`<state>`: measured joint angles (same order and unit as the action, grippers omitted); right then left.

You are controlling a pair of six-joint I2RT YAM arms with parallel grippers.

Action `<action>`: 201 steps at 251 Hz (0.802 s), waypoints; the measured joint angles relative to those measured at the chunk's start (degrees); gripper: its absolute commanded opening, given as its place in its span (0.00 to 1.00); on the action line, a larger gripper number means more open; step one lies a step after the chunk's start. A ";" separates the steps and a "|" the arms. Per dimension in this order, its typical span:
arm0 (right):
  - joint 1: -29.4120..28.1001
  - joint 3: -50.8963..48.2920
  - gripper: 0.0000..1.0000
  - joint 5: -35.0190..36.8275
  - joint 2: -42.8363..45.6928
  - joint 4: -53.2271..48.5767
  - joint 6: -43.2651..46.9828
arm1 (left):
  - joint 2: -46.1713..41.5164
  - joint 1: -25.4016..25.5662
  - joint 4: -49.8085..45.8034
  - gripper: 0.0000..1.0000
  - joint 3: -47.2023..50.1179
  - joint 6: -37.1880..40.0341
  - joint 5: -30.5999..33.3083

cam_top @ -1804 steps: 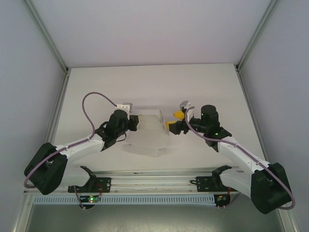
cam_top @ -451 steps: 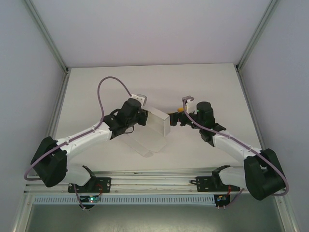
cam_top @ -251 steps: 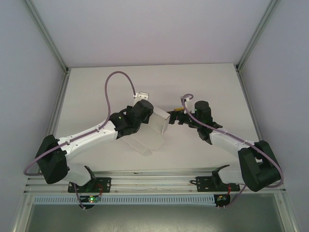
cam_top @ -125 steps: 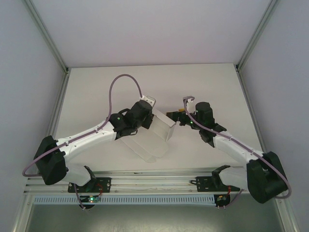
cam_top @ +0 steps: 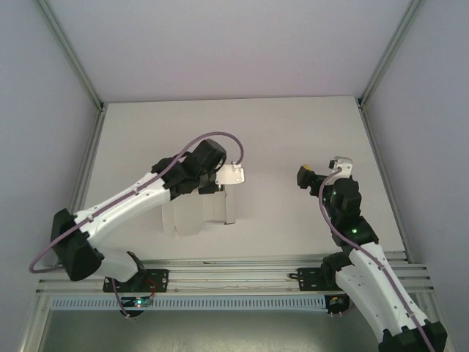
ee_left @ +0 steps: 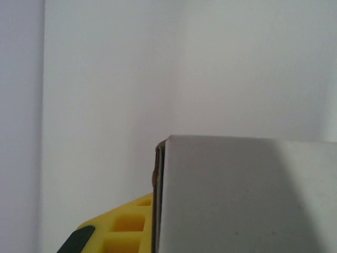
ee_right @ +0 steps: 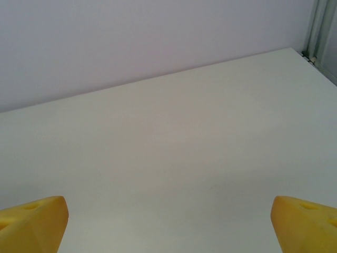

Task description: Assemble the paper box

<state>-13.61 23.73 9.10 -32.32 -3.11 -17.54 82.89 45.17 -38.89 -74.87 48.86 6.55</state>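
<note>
Next, my left gripper lowers and turns the paper box (cam_top: 192,213) toward the bare tabletop between the arms and releases it. The box still hangs above the table.
The paper box (cam_top: 192,213), a partly folded piece of white card, hangs above the table left of centre, its panels pointing down toward the near edge. My left gripper (cam_top: 214,188) is shut on its upper edge. In the left wrist view a flat card panel (ee_left: 247,195) covers the lower right, and one yellow finger (ee_left: 118,229) presses against its left edge; the other finger is hidden behind the card. My right gripper (cam_top: 306,176) is open at the right, well apart from the box. Its yellow fingertips (ee_right: 31,224) stand wide over bare table.
The white table (cam_top: 278,132) has free room at the back and between the arms. Metal posts (cam_top: 377,70) frame the walls at both sides. A rail (cam_top: 234,275) runs along the near edge. A purple cable (cam_top: 212,136) loops over the left arm.
My left arm has swung the box leftward and turned it so the panels hang down. My right arm has drawn back from the box to the right, still open.
</note>
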 measured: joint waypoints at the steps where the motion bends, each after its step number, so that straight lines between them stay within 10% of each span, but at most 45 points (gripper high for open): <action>1: 0.00 -0.07 0.98 0.00 0.15 -0.09 0.00 | 0.17 0.04 0.00 0.00 -0.15 0.37 0.11; 83: 0.61 -1.75 0.98 1.11 9.57 -5.86 0.20 | 19.21 5.27 7.52 0.00 -1.57 36.33 8.35; 140: 1.14 -2.19 0.98 1.42 9.86 -7.19 0.22 | 27.78 6.93 7.72 0.00 -5.86 47.32 10.91; 201: 1.53 -2.27 0.98 1.38 8.55 -7.82 0.42 | 29.03 7.63 5.33 0.50 -10.16 46.03 10.27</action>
<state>-12.08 21.45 10.48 -23.77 -10.94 -17.12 111.92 52.80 -33.56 -85.03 94.89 16.82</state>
